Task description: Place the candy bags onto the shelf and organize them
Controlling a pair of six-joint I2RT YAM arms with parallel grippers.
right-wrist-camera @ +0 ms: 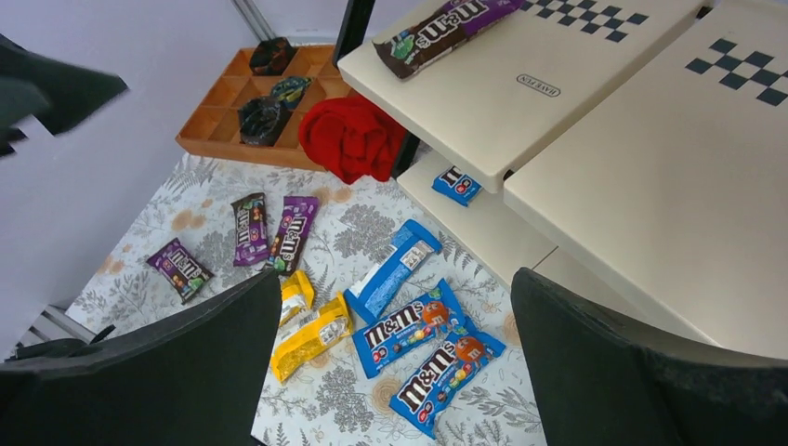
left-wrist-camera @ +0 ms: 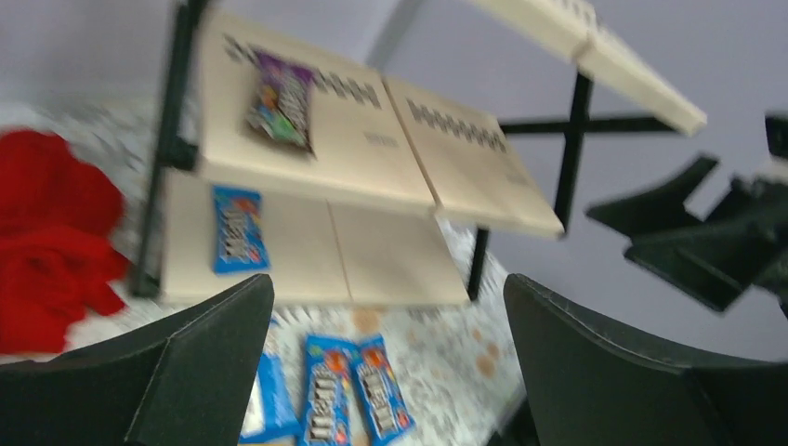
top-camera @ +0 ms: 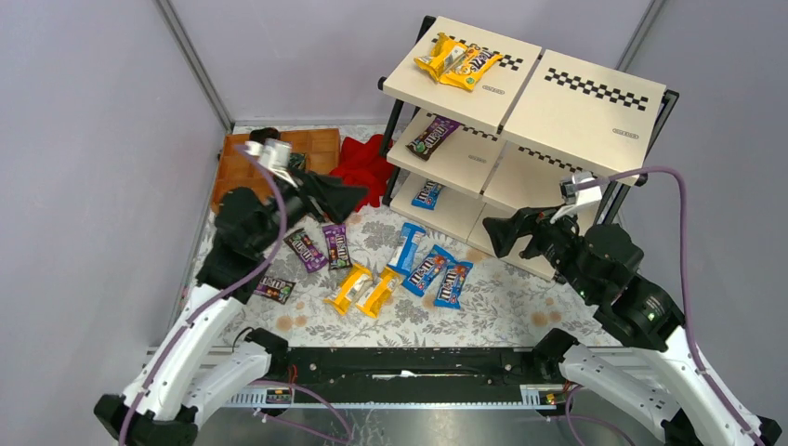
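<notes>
Next, my right gripper moves down and back onto the nearest blue bag's near end (top-camera: 448, 301) (right-wrist-camera: 421, 416), which lies uncovered below it and to its left in the top view.
The shelf (top-camera: 595, 121) stands at the back right. Two yellow candy bags (top-camera: 457, 60) lie on its top tier, a purple one (top-camera: 432, 137) on the middle tier and a blue one (top-camera: 427, 194) on the bottom. On the table lie purple bags (top-camera: 336, 245), a dark one (top-camera: 275, 290), two yellow ones (top-camera: 364, 290) and three blue ones (top-camera: 428, 269). My left gripper (top-camera: 358, 200) hovers open near the red cloth, holding nothing. My right gripper (top-camera: 492, 240) hangs open beside the shelf's front edge, above the blue bags (right-wrist-camera: 409, 325), and is also empty.
A brown compartment tray (top-camera: 243, 163) with dark items sits at the back left. A red cloth (top-camera: 364, 165) lies between it and the shelf. Grey walls close in on the left, back and right. The left wrist view is blurred.
</notes>
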